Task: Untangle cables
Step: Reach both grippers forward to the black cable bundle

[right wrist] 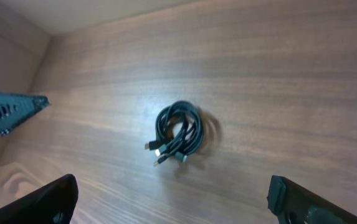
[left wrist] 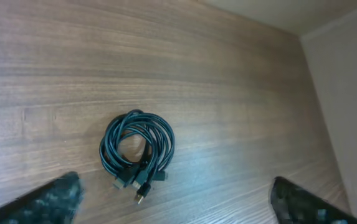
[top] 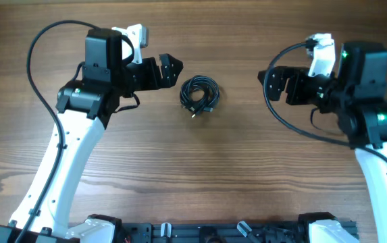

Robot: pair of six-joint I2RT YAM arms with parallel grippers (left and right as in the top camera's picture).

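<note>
My left gripper needs to move down and to the right in the overhead view next, onto the coil's nearest side (top: 184,94) (left wrist: 108,148), because the coil's open middle has room for a finger.
The cables (top: 199,94) lie as one small black coil in the middle of the wooden table, plug ends bunched at its lower side. My left gripper (top: 173,69) is open, just left of and above the coil, not touching it. My right gripper (top: 269,82) is open, well to the right of the coil. In the left wrist view the coil (left wrist: 137,149) lies ahead of the open fingers (left wrist: 178,202). In the right wrist view the coil (right wrist: 178,134) lies ahead, between the open fingers (right wrist: 172,199).
The wooden table (top: 200,169) spreads around the coil. A black frame rail (top: 213,233) runs along the front edge between the two arm bases. The left arm's tip (right wrist: 7,109) shows at the left of the right wrist view.
</note>
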